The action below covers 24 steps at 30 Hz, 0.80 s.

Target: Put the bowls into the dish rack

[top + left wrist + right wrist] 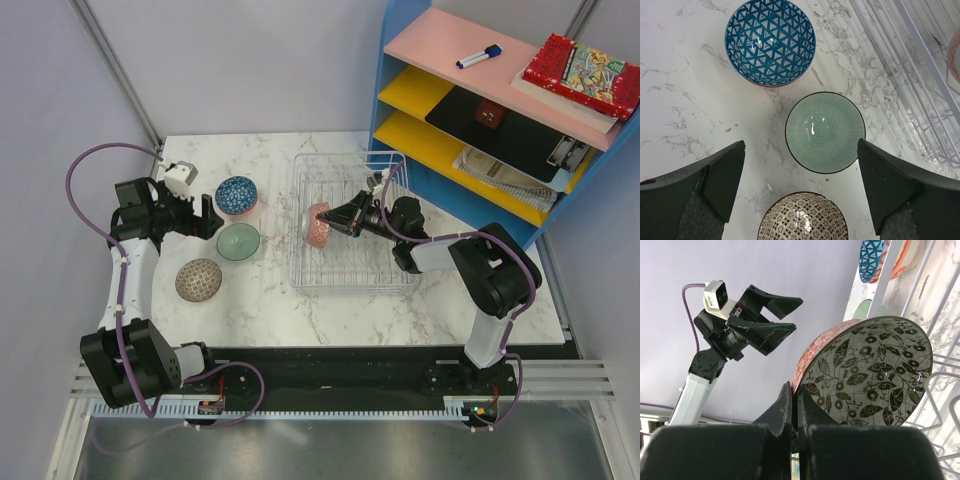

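Next, my right gripper lowers the on-edge bowl between the rack's wires below and releases it, since the bowl's lower edge barely reaches them.
The wire dish rack (345, 275) sits mid-table. My right gripper (334, 219) is shut on the rim of a pink-red bowl (318, 225) with a black leaf pattern inside (865, 370), held on edge inside the rack. My left gripper (212, 218) is open and empty, above the table to the left of three bowls. The blue triangle bowl (770, 42), the green bowl (825, 132) and the brown patterned bowl (802, 217) all sit upright on the marble. The brown bowl lies between my left fingers (722, 180) in the wrist view, well below them.
A blue shelf unit (400, 60) with pink and yellow shelves stands right behind the rack at the back right, holding a marker, books and a stapler. The rack's wires (910, 65) run along the right of the green bowl.
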### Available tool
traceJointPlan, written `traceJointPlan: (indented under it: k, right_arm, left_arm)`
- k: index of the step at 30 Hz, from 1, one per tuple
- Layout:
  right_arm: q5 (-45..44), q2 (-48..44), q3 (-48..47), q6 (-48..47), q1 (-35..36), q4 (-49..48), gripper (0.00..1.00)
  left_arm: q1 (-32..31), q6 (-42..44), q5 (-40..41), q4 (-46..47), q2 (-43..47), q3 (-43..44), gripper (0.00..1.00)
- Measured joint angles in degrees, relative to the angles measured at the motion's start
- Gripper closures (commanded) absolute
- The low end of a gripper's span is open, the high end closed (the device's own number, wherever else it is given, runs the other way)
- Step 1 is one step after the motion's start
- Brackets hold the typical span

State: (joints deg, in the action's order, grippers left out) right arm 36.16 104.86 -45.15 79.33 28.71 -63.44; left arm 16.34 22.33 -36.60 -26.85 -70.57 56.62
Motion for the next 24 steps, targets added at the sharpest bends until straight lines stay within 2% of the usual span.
traceJointPlan:
  k: [24]
  right_arm:
    - [0.15, -1.2, 0.83, -1.84, 0.33, 2.19, 1.0]
  left_arm:
    - [0.0, 0.04, 0.04, -0.04, 0.98, 0.0, 0.0]
